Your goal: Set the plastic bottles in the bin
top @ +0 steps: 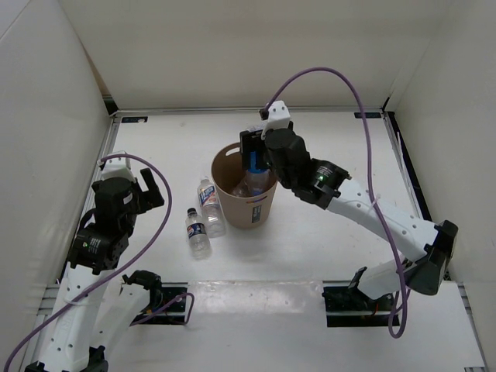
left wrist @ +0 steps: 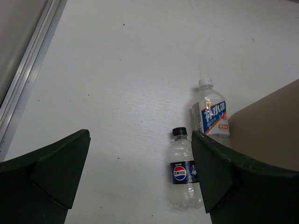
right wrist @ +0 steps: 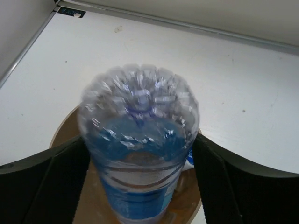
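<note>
The Pepsi bottle's dark label lies below the robot's open left gripper and to its right in the top view, so the robot needs to lower the gripper's fingers that way around the bottle.
The tan bin (top: 246, 211) stands mid-table. My right gripper (top: 253, 149) hangs over its mouth; in the right wrist view its jaws (right wrist: 141, 186) stand wide apart around a clear blue-labelled bottle (right wrist: 140, 154), base towards the camera and blurred, above the bin's rim (right wrist: 63, 135). Another clear bottle (top: 252, 184) lies inside the bin. Two bottles lie on the table left of the bin: a white-capped one (top: 208, 203) (left wrist: 212, 116) and a black-capped Pepsi one (top: 198, 231) (left wrist: 183, 172). My left gripper (top: 151, 190) (left wrist: 140, 179) is open and empty, above the table left of them.
White walls enclose the table on the left, back and right. The bin's side (left wrist: 266, 130) fills the right edge of the left wrist view. A purple cable (top: 364, 116) arcs above the right arm.
</note>
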Controlling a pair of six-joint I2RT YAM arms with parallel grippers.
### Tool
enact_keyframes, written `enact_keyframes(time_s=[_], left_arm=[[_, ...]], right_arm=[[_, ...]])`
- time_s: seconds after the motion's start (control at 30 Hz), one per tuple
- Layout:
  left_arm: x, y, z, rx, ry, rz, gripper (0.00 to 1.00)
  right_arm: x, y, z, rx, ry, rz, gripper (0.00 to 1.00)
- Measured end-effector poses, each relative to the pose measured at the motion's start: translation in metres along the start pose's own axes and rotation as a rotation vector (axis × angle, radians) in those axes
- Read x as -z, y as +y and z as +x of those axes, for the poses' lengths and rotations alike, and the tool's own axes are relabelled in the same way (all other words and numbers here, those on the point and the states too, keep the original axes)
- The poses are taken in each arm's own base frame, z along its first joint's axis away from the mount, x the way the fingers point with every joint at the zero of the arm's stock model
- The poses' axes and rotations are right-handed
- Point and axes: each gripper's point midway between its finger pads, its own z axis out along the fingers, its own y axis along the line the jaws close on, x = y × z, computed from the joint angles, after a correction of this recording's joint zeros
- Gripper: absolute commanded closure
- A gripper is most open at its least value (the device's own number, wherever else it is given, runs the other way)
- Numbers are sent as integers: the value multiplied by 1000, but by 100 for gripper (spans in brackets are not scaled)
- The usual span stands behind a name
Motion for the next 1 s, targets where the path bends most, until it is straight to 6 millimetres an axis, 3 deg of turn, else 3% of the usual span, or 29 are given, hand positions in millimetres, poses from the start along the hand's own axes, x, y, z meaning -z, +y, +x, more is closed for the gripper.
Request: enact_keyframes(time_s=[0.13,0.27,0.47,0.63,0.77,0.93,1.0], left_arm=[[0,-1,0,-1,1,4,0],[0,-1,0,-1,1,5,0],[-2,-8,2,-7,11,43,0],[-20,-42,22,-24,124,180,0],[-41,-68,56,-15,318,246,0],[-50,-87,96,82,509,270,0],[-47,-85,114,112,550,266,0]], right_arm=[[5,-8,2,-6,20,8,10],[27,-15,-12,-25,2,3,10],[88,-41,-60,-151,-121,-33,10],[137,-77,-84,-272,-191,-74,10],[166,-74,-72,-278,-149,-152,10],[181,-59,-43,-237,-42,-216,10],[184,-52,-28,-212,10,-236,10]])
